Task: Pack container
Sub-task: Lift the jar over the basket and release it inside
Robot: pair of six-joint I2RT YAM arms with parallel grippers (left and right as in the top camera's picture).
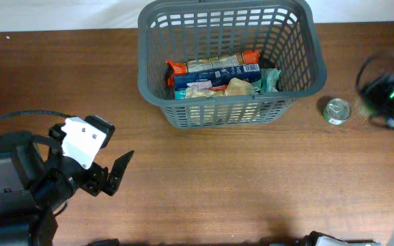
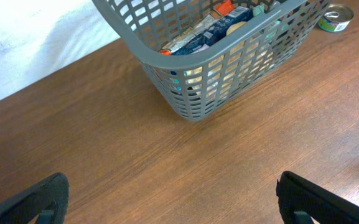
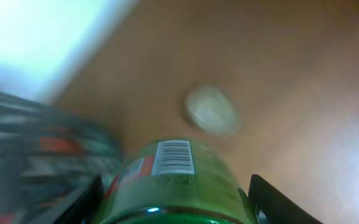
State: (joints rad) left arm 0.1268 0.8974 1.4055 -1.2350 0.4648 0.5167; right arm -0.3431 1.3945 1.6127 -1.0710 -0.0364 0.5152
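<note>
Next, my right gripper will go left in the overhead view over the basket's can-side end (image 1: 277,57), lower inside and release the bottle, since that end has space.
The container, a dark grey slotted basket (image 1: 225,113), stands at the back centre and holds several packets (image 1: 214,74). It also shows in the left wrist view (image 2: 191,93) and as a blur in the right wrist view (image 3: 23,137). My right gripper (image 1: 385,94) is a blur at the far right, to the right of the basket. In its wrist view it (image 3: 174,190) is shut on a green bottle (image 3: 173,180) with a barcode label, held above the table. My left gripper (image 1: 111,174) is open and empty at the front left, its jaws (image 2: 173,199) wide apart over bare wood.
A small round tin can (image 1: 336,110) stands on the table right of the basket, between it and my right gripper; it also shows in the left wrist view (image 2: 336,17) and the right wrist view (image 3: 211,111). The wooden table (image 1: 217,184) ends at a white back edge.
</note>
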